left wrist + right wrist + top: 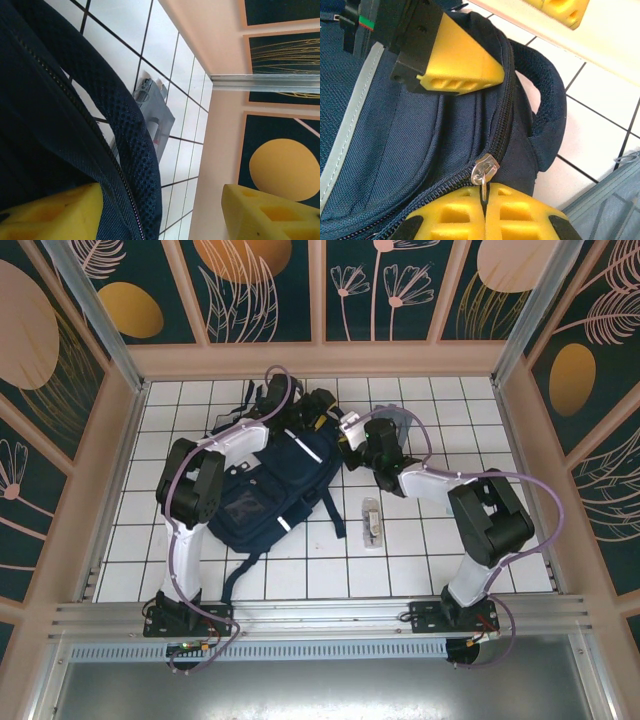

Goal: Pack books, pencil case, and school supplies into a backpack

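My right gripper draws back to the backpack's edge facing the clear packet (325, 487) next and releases the zipper pull there, as the track runs that way.
The navy backpack (262, 502) lies flat on the tiled table, its top toward the back wall. My right gripper (485, 200) is shut on the silver zipper pull (483, 171) at the backpack's top edge (420, 135). My left gripper (160, 220) is open at the backpack's top, with the padded handle (130, 135) and zipper edge running between its yellow fingers (455, 62). The grey pencil case (161, 116) lies on the tiles just beyond the handle. The clear packet of school supplies (372, 522) rests right of the backpack. The books are out of view.
Both arms meet over the backpack's top end (310, 425), close together. The back wall (320, 358) stands just behind them. A dark strap (240, 575) trails toward the near edge, and the side walls (530, 470) close in the table.
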Robot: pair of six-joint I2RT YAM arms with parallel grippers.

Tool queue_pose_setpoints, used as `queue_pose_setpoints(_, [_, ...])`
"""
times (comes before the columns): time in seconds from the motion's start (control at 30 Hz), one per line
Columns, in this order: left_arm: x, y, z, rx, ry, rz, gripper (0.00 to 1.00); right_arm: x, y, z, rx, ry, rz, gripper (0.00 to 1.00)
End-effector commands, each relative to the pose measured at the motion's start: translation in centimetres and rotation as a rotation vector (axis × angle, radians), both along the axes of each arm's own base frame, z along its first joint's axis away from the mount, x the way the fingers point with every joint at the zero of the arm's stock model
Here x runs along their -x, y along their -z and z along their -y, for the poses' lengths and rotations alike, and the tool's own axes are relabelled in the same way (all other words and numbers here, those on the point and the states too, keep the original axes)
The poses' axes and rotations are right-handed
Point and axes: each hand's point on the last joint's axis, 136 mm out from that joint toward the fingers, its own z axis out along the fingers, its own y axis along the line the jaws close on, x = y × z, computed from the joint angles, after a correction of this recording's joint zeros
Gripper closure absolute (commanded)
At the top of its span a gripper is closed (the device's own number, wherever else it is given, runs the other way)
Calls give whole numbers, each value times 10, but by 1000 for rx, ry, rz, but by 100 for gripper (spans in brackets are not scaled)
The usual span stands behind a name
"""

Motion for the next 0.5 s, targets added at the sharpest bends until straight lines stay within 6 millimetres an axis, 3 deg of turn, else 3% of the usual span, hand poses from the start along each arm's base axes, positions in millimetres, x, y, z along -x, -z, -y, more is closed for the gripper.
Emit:
queue_pose_setpoints(0.0, [-2,1,2,-25,18,3,36,-5,-51,-12,-87,-35,160,100])
queue_pose_setpoints(0.13, [5,15,7,-71,47,-6,47,-6,-59,-18,-100,-59,181,100])
queue_pose_setpoints(0.23, [16,32,18,-53,101,-52,60,-13,-62,-17,-67,-50,208,100])
queue_pose_setpoints(0.3, [23,38,24,-39,125,-66,75,-16,-64,-18,-49,-53,215,100])
queue_pose_setpoints(0.37, [22,37,24,-32,120,-55,95,-14,-65,-19,-48,-64,206,100])
queue_pose_setpoints(0.4, [18,33,23,-33,109,-40,100,-8,-64,-27,-50,-88,196,100])
queue_pose_setpoints(0.47, [6,22,23,-34,82,3,100,2,-58,-32,-40,-106,171,100])
